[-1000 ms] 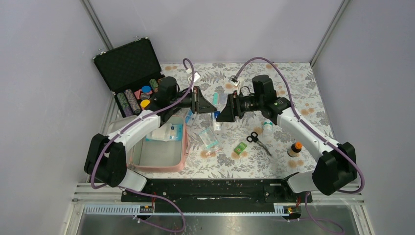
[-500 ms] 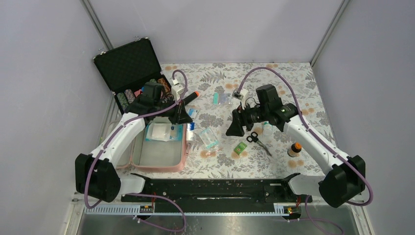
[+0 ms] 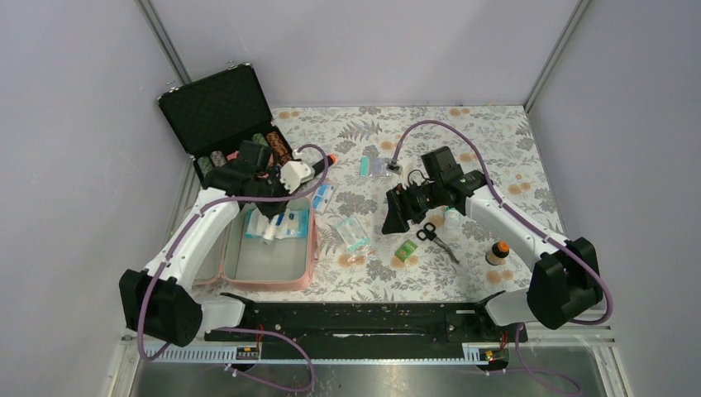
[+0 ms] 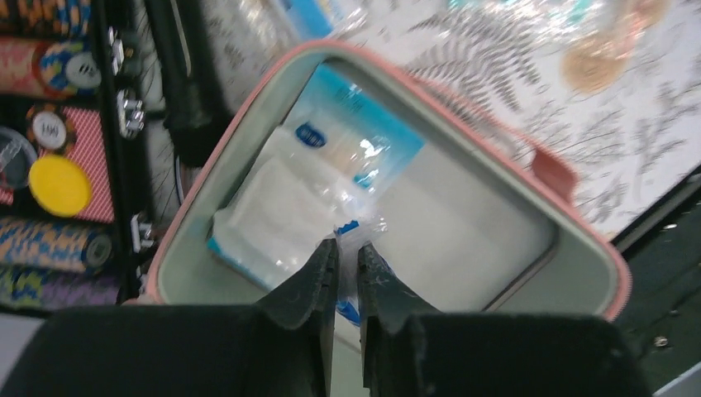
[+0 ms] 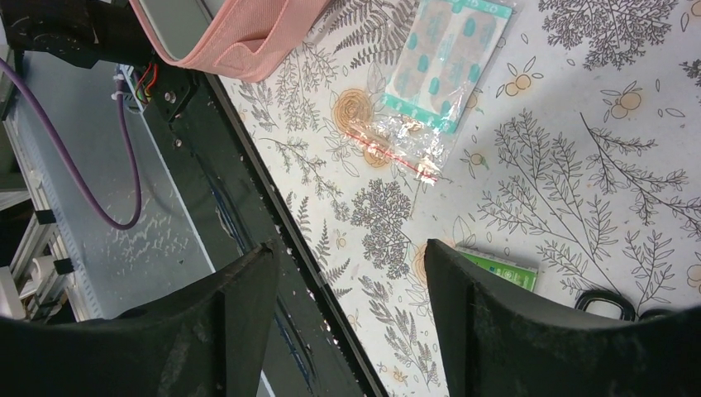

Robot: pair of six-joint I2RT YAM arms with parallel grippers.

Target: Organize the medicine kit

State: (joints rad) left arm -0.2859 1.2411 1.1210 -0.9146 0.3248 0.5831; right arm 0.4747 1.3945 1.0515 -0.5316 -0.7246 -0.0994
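Next, the left gripper moves to the right in the top view and down to release over the gauze packet's blue end (image 3: 299, 227) (image 4: 392, 137), as a white pad covers the packet's other parts.
The medicine kit (image 3: 312, 248) is a pink pouch lying open at the left, its grey lining (image 4: 463, 207) showing. A blue-and-white gauze packet (image 4: 331, 157) lies in its far end. My left gripper (image 4: 347, 248) hangs over the pouch, shut on a small white-and-blue wrapped roll (image 4: 357, 231). In the top view the left gripper (image 3: 273, 217) points down into the pouch. My right gripper (image 3: 395, 217) hovers open over the middle of the table with nothing between its fingers. In its wrist view the right gripper (image 5: 351, 256) has a green box (image 5: 500, 266) just beside one finger.
A black case of poker chips (image 3: 219, 107) stands open behind the pouch. On the flowered cloth lie a clear bag of plasters (image 3: 353, 233), the green box (image 3: 405, 250), scissors (image 3: 436, 240), a white bottle (image 3: 451, 217), an orange-capped bottle (image 3: 498, 251) and a teal strip (image 3: 374, 167).
My left arm has swung from the table's middle back over the pouch with the small roll in its jaws. The right gripper has drawn back and down toward the green box.
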